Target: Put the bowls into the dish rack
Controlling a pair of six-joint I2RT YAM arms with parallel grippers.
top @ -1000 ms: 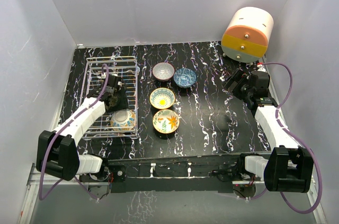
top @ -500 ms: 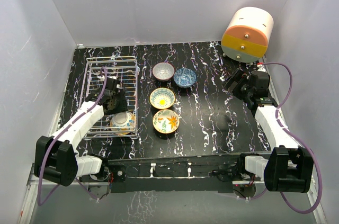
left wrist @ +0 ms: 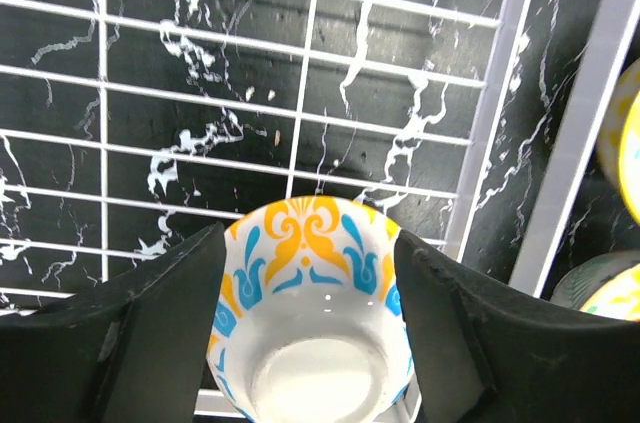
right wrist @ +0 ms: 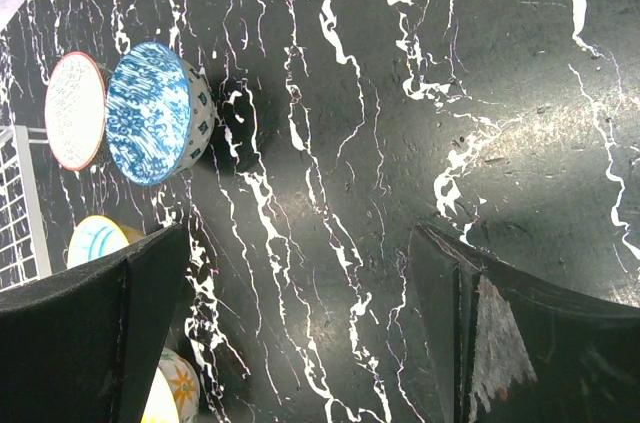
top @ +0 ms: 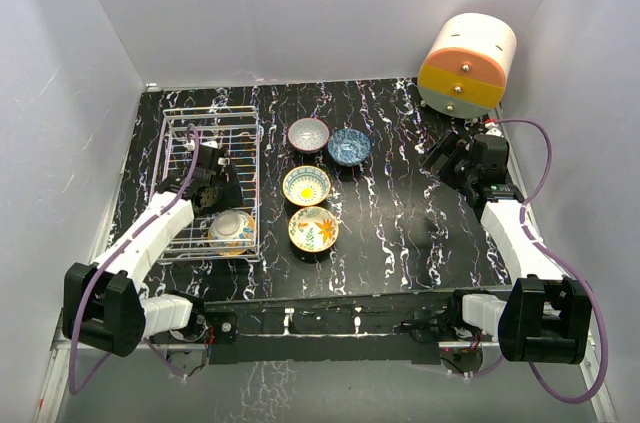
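Observation:
Next I will move my left gripper to the right in the top view and down over the floral bowl's rim farthest from the rack, since that bowl is still unloaded.
The white wire dish rack (top: pixel 176 148) stands at the left; its bars fill the left wrist view (left wrist: pixel 300 48). One bowl with an orange and blue pattern (top: pixel 232 230) rests in its near right corner, foot towards the camera (left wrist: pixel 310 343). My left gripper (top: pixel 212 193) hangs over it, jaws wide apart on either side (left wrist: pixel 308 243). Four bowls sit on the table: grey (top: pixel 308 134), blue (top: pixel 349 145), yellow-rimmed (top: pixel 306 185), floral (top: pixel 313 229). My right gripper (top: pixel 445 158) is open and empty (right wrist: pixel 300 243), to the right of them.
A big cream, orange and yellow chest of drawers (top: pixel 467 65) stands at the back right corner. White walls close in the black marbled table (top: pixel 400 233) on three sides. The blue bowl (right wrist: pixel 150 113) and grey bowl (right wrist: pixel 75 108) show in the right wrist view.
My left arm has drawn a little to the left and nearer, while the bowl in the rack has stayed almost in place. The right arm has not moved.

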